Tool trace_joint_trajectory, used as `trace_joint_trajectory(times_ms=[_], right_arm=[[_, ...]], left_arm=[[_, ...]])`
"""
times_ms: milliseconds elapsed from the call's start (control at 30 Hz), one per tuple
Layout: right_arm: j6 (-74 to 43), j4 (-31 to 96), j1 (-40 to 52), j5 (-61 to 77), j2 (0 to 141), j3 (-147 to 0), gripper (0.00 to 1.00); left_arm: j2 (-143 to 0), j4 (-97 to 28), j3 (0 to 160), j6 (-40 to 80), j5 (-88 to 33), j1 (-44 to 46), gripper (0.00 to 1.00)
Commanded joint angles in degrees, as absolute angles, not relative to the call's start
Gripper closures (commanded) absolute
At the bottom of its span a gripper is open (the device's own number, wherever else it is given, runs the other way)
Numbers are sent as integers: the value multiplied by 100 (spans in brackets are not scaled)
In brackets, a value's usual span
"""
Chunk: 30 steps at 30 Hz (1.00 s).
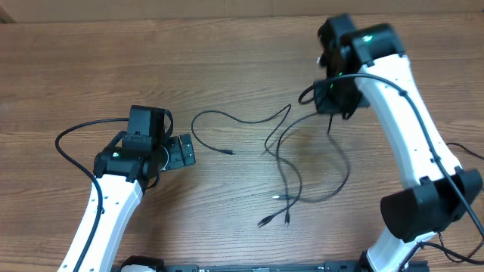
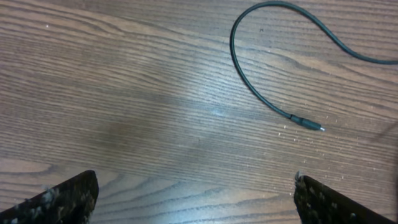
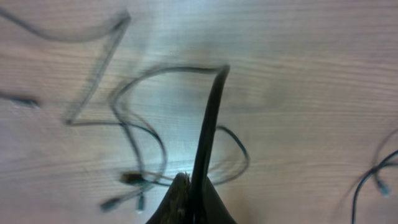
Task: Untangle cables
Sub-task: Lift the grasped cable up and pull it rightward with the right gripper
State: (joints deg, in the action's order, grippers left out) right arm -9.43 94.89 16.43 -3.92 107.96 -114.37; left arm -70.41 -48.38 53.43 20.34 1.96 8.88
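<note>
Next I will move my right gripper to the right in the overhead view, toward the cable lying apart, to release the held cable clear of the middle loops.
One thin black cable lies at the table's middle, and another hangs over it from my right gripper, with plug tips [image 1: 276, 215] near the front. One cable [image 1: 219, 121] curves left and ends in a plug [image 1: 229, 153]; it shows in the left wrist view [image 2: 249, 74] with its plug [image 2: 308, 124]. My right gripper [image 1: 331, 113] is shut on a cable [image 3: 208, 124] and holds it raised above the table; the loops lie blurred below. My left gripper [image 1: 181, 151] is open and empty, left of the cable's plug, above bare wood [image 2: 196, 199].
The wooden table [image 1: 91, 68] runs to the back edge. Thick black arm cables loop beside the left arm [image 1: 72, 143] and over the right arm [image 1: 408, 94]. The right arm's base [image 1: 427, 204] stands at the front right.
</note>
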Motion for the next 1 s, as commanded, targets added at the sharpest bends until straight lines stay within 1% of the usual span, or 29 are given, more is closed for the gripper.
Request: trace_joint_trajectory(times_ms=[0, 200, 233, 533, 700, 833, 867, 967], right_arm=[[-1249, 9588, 1643, -635, 10737, -12488, 96], [-1245, 9618, 1653, -617, 10737, -14204, 96], [-1247, 9616, 1653, -615, 10737, -14689, 96], [-1240, 9581, 1653, -493, 10737, -16619, 96], [-1223, 9564, 1649, -934, 10737, -17030, 96], [-1223, 9483, 1629, -1881, 10739, -17021, 96], [-1223, 9338, 1629, -2458, 10739, -16984, 96], [-1221, 9111, 1586, -2921, 10739, -16940, 96]], left_arm=[[-7050, -4838, 5448, 1883, 167, 864, 0], [-7050, -4838, 5450, 1883, 167, 864, 0], [-7050, -4838, 5450, 1883, 167, 864, 0], [-7050, -4838, 5450, 1883, 167, 864, 0], [-7050, -4840, 5450, 1883, 167, 864, 0], [-7050, -4838, 5448, 1883, 167, 864, 0], [-7050, -4838, 5450, 1883, 167, 864, 1], [-7050, -4838, 5448, 1883, 167, 864, 1]])
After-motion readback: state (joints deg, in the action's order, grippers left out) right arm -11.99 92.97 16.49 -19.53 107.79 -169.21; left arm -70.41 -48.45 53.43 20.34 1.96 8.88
